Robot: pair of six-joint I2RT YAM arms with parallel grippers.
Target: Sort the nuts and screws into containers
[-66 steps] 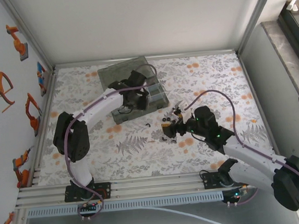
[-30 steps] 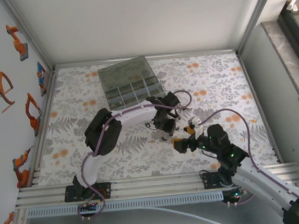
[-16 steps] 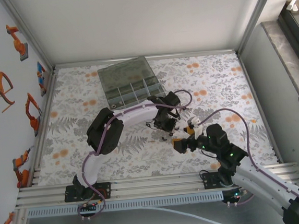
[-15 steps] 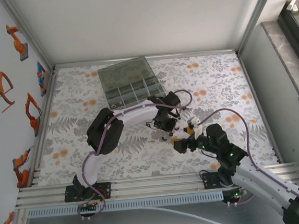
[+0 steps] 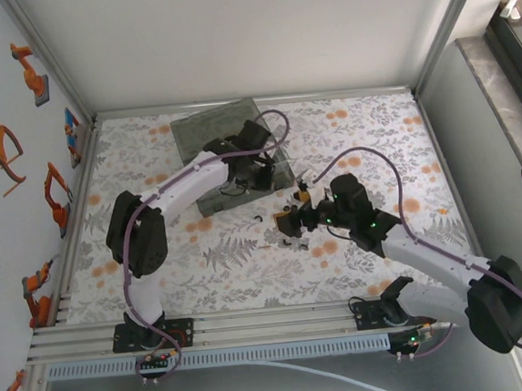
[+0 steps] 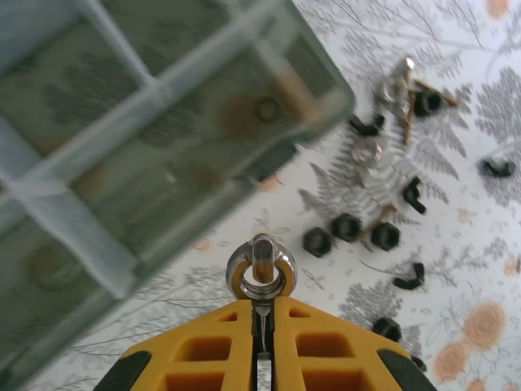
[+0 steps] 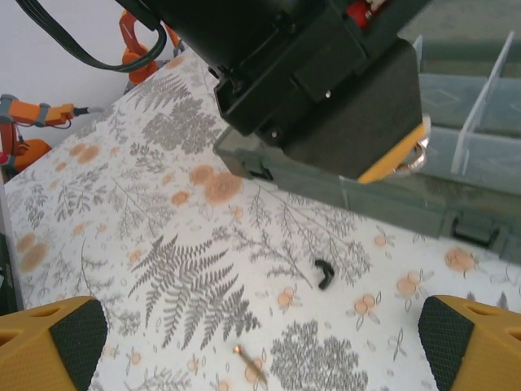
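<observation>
The robot should next carry the silver nut in its left gripper across the box's near edge and let it go over one of the divided containers, which lie beyond that edge of the box.
In the left wrist view my left gripper [image 6: 262, 303] is shut on a silver nut [image 6: 261, 273], pinching its ring between the yellow fingertips. It hangs just off the near corner of the smoky-grey organiser box [image 6: 146, 138] with its divided containers. Loose black nuts [image 6: 350, 228], a silver nut [image 6: 366, 151] and screws [image 6: 403, 85] lie on the patterned mat to the right. From above, the left gripper [image 5: 259, 173] sits at the box [image 5: 202, 127] and the right gripper [image 5: 291, 222] stands open by the pile. The right gripper [image 7: 260, 358] has nothing between its fingers.
A small black piece [image 7: 325, 274] and a brass-coloured screw [image 7: 251, 363] lie on the mat in front of the right gripper. The left arm's black wrist [image 7: 309, 73] hangs close above. Metal frame rails [image 5: 254, 324] bound the table at the near edge.
The left gripper has closed on a silver nut, lifted it and carried it back and left to the box. The right gripper has moved forward and right, away from the pile, then back to about where it was.
</observation>
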